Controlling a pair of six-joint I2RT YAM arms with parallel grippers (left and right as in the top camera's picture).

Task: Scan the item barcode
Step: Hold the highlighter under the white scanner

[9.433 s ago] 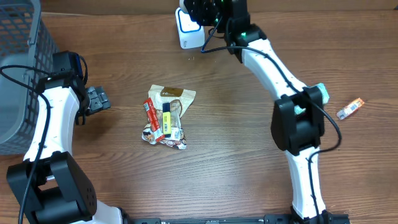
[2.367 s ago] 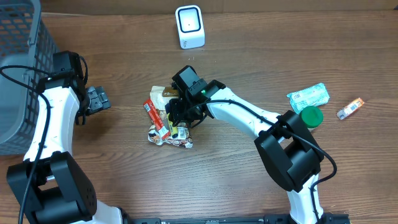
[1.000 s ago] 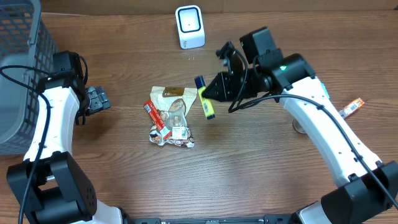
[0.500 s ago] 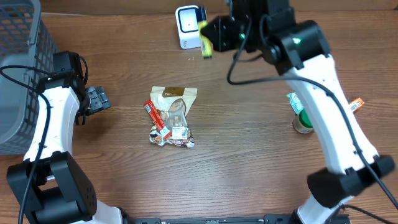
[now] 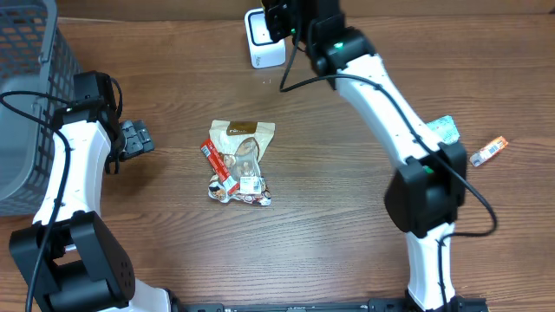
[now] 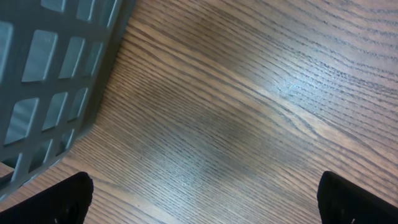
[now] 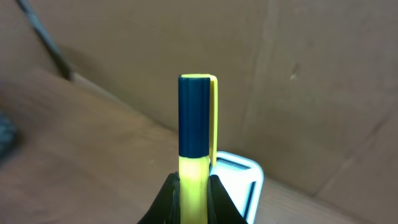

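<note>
The green packet (image 5: pixel 444 130) is below my right gripper and to its right in the overhead view, so I will move that gripper back and down and release the highlighter beside the packet.
The item is a yellow highlighter (image 7: pixel 194 162) with a dark blue cap, standing upright between the fingers of my right gripper (image 7: pixel 194 190), which is shut on its yellow body. Just behind it, low in the right wrist view, stands the white barcode scanner (image 7: pixel 242 177). From overhead the right gripper (image 5: pixel 284 17) hovers at the scanner's (image 5: pixel 258 45) right side at the table's back edge, hiding the highlighter. My left gripper (image 5: pixel 139 139) rests open near the left side, with only bare wood between its fingertips (image 6: pixel 69 200).
A heap of snack packets (image 5: pixel 236 162) lies mid-table. A grey mesh basket (image 5: pixel 26 87) fills the far left. A green packet (image 5: pixel 442 128) and a small orange packet (image 5: pixel 488 150) lie at the right. Brown cardboard rises behind the scanner.
My right arm has lifted the highlighter from on top of the snack heap and swung it back and slightly right to the scanner. The left arm has stayed still.
</note>
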